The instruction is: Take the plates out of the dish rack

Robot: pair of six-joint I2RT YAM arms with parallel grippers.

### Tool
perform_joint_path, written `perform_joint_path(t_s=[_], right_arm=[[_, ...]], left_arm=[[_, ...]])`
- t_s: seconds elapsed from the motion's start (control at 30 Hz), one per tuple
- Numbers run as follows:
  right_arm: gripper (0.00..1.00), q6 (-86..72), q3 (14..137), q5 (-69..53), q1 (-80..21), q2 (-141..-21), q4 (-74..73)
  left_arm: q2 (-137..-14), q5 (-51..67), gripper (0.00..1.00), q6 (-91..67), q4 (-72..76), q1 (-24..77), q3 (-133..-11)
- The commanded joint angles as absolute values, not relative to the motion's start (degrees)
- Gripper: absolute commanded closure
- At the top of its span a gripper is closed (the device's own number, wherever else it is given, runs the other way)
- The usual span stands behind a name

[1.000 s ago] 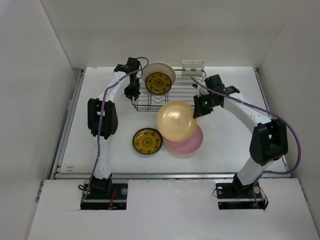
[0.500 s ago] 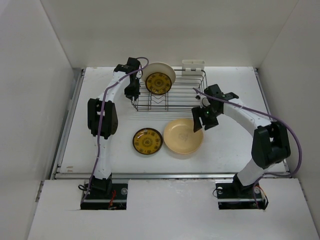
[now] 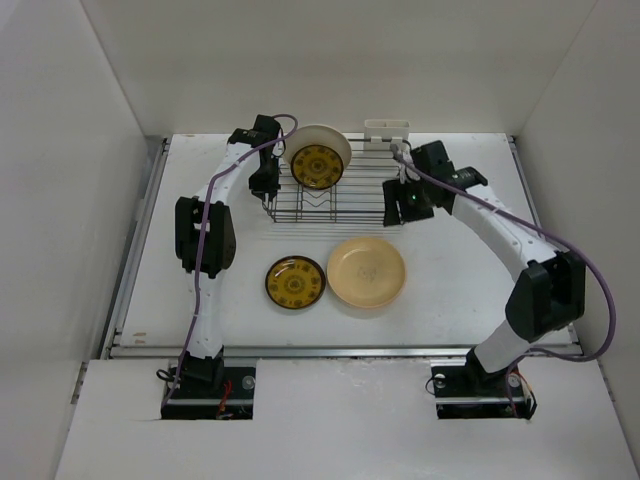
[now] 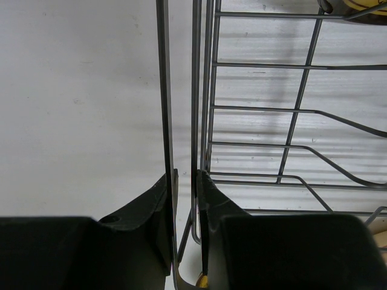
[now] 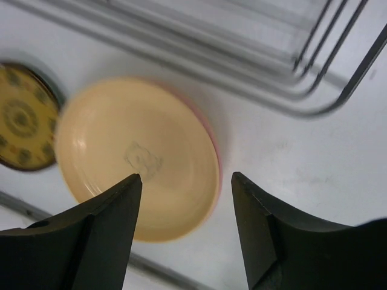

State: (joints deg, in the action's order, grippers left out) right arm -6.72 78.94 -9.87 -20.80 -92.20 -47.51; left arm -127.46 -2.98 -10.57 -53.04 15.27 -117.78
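My right gripper moves outward and left in the top view, down onto the racked amber-brown plate's edge [image 3: 340, 168] opposite my left gripper next, as that plate side is free.
The black wire dish rack [image 3: 345, 200] stands at the back of the table. A cream plate [image 3: 330, 140] and a smaller amber-brown patterned plate [image 3: 317, 166] stand upright in its far left end. My left gripper [image 3: 268, 196] is shut on the rack's left rim wire [image 4: 195, 90], the fingers [image 4: 158, 205] pinching it. In front of the rack a peach-yellow plate [image 3: 366, 272] lies on a pink plate, of which only a rim [image 5: 216, 151] shows. A second amber-brown plate [image 3: 295, 282] lies beside them. My right gripper [image 3: 401, 205] hangs open and empty above the rack's front right corner.
A small white holder [image 3: 387, 129] is clipped to the rack's back right edge. White walls close in the table on three sides. A metal rail [image 3: 340, 350] runs along the near edge in front of the arm bases.
The right gripper let go of the peach-yellow plate, which now lies flat on the pink plate. It opened and moved back toward the rack. The left arm has not moved.
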Motion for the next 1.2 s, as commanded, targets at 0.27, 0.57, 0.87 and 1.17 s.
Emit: perform_joint_path(t_s=[0.27, 0.57, 0.87, 1.17], right_arm=[[0.39, -3.17, 119.84, -17.21, -22.06, -118.97, -24.51], [0.39, -2.46, 128.68, -24.27, -23.20, -130.51, -17.42], [0.39, -5.10, 129.81, -8.62, -23.73, -136.31, -12.83], [0.41, -5.71, 132.63, -12.66, -24.79, -143.34, -11.78]], left_arm=[[-127.44, -2.99, 1.00, -10.28, -56.87, 15.64, -119.53], [-128.49, -4.83, 1.00, -8.70, -56.87, 15.64, -119.53], [-130.78, -4.83, 1.00, -8.17, -57.39, 15.64, -120.15], [-130.78, -2.72, 1.00, -7.65, -58.45, 15.64, -120.15]])
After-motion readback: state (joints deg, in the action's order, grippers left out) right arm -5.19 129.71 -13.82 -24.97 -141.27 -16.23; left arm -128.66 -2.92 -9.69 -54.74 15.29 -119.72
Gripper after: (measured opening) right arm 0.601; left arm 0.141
